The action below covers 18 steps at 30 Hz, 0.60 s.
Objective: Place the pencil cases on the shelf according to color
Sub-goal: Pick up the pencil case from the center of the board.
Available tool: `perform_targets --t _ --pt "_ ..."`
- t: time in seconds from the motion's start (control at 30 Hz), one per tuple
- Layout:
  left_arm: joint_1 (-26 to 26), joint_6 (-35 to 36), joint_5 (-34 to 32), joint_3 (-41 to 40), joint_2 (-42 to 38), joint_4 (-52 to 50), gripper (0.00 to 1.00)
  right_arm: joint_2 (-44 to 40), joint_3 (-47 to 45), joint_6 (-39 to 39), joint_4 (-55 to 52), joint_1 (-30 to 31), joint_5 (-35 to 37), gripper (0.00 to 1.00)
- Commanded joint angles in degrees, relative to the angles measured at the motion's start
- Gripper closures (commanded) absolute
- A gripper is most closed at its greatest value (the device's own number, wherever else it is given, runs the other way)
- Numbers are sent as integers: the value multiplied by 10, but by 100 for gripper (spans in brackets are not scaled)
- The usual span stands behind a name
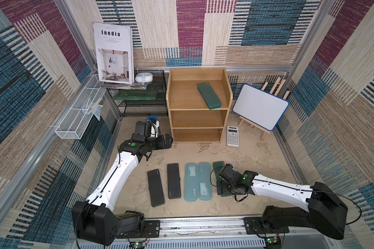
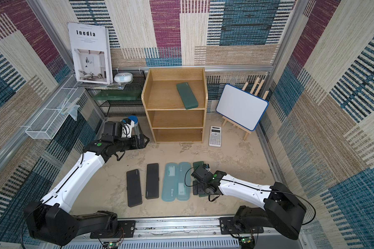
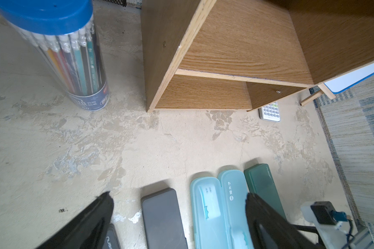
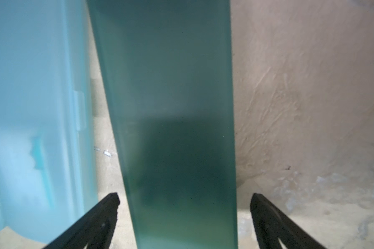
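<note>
Next, my right gripper lowers a little and closes its fingers on the near half of the table's green case [image 4: 183,207], which lies directly below between them.
The wooden shelf [image 1: 183,98] stands at the back, with one dark green pencil case [image 1: 209,95] lying askew on its top tier. On the table lie two black cases [image 1: 156,188] [image 1: 173,180], two teal-blue cases [image 1: 191,181] [image 1: 204,180] and a second green case [image 1: 216,167] in a row. My right gripper [image 4: 185,198] is open low over that green case [image 4: 171,97], one finger on each side with a gap at both. The arm hides much of the case in both top views. My left gripper [image 3: 178,196] hangs open and empty near the shelf's lower left corner.
A clear tub of pencils with a blue lid [image 3: 58,54] stands beside my left wrist. A calculator [image 1: 233,136] and a whiteboard on an easel [image 1: 260,106] sit right of the shelf. A black mesh rack [image 1: 143,107] with a book [image 1: 113,54] and a white wire basket [image 1: 78,116] are at the left.
</note>
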Motion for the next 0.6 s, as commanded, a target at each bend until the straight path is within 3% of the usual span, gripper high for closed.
perform_targets --t 0.0,0.4,0.57 --pt "0 3 6 0 1 -4 1 18 10 -14 -1 3 -6 0" --pt "1 2 7 1 4 -5 1 67 2 -1 2 13 -3 7" --pt "0 2 6 2 4 -6 1 68 0 12 -9 27 8 20"
